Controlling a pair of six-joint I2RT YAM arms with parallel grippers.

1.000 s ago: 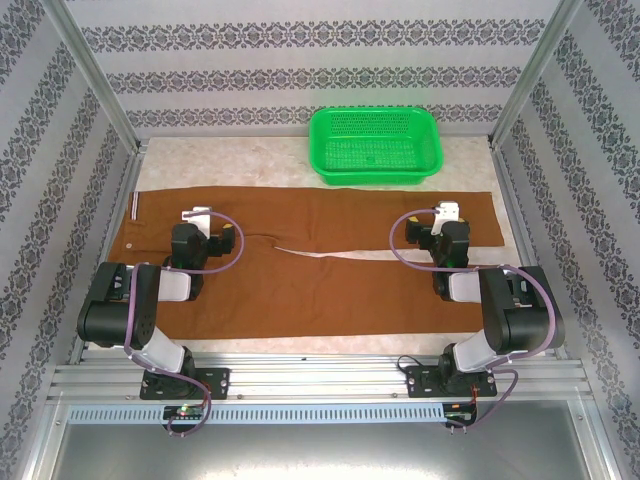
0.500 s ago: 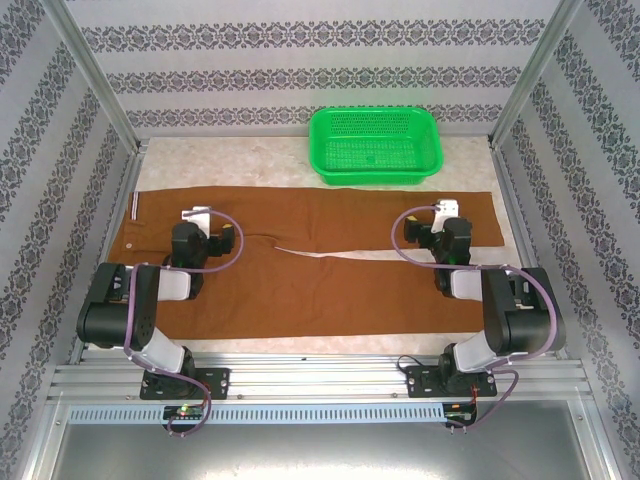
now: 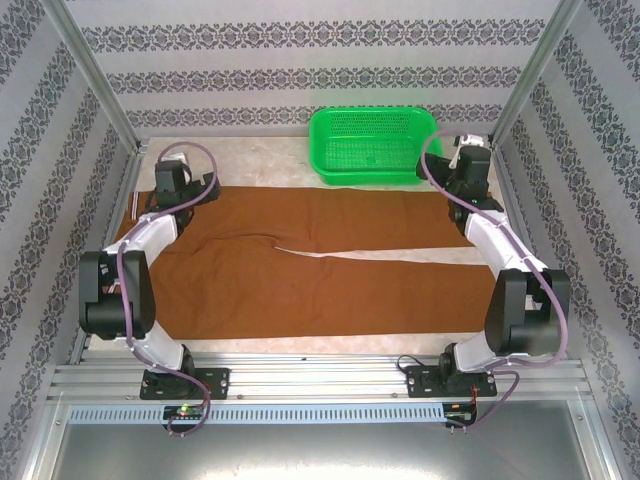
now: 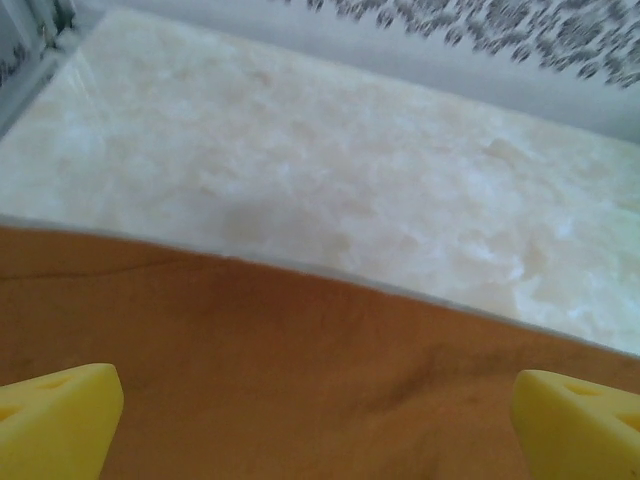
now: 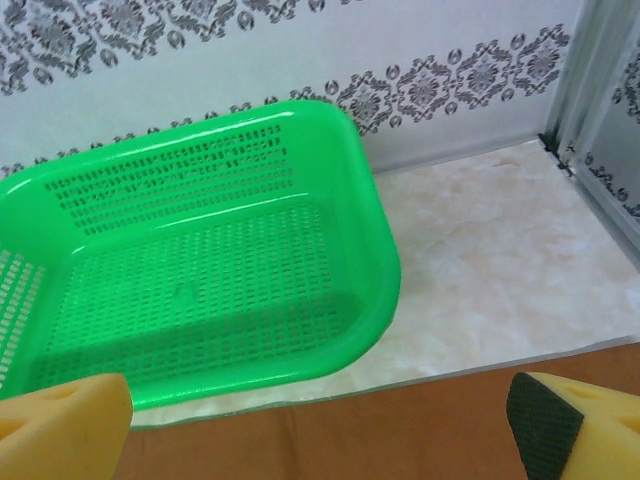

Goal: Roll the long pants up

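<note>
The waist's far corner (image 3: 133, 196) is below my left gripper, nearer the wall by the waist of the pants, so I should move this gripper toward that side and down onto the corner next.
The long pants (image 3: 320, 275) lie flat across the table, rust-brown, waist at the left and leg ends at the right. A pale slit (image 3: 320, 253) runs between the two legs. My left gripper (image 3: 171, 170) hovers over the far edge near the waist. In the left wrist view its yellow fingers (image 4: 60, 415) stand wide apart over the brown cloth (image 4: 300, 350), open and empty. My right gripper (image 3: 468, 165) hangs over the far edge near the leg ends. It is open too, its fingers (image 5: 60, 425) spread above the cloth (image 5: 400, 430).
A green mesh basket (image 3: 375, 112) stands at the back of the table, just left of my right gripper and close to the pants' far edge (image 5: 385, 290). Patterned walls and metal posts (image 3: 100, 90) close in the sides and back. Pale marble table (image 4: 350, 170) shows beyond the cloth.
Both arms have stretched out from the middle of the pants to the far edge, the left toward the back left, the right toward the back right beside the basket. Both grippers stayed open.
</note>
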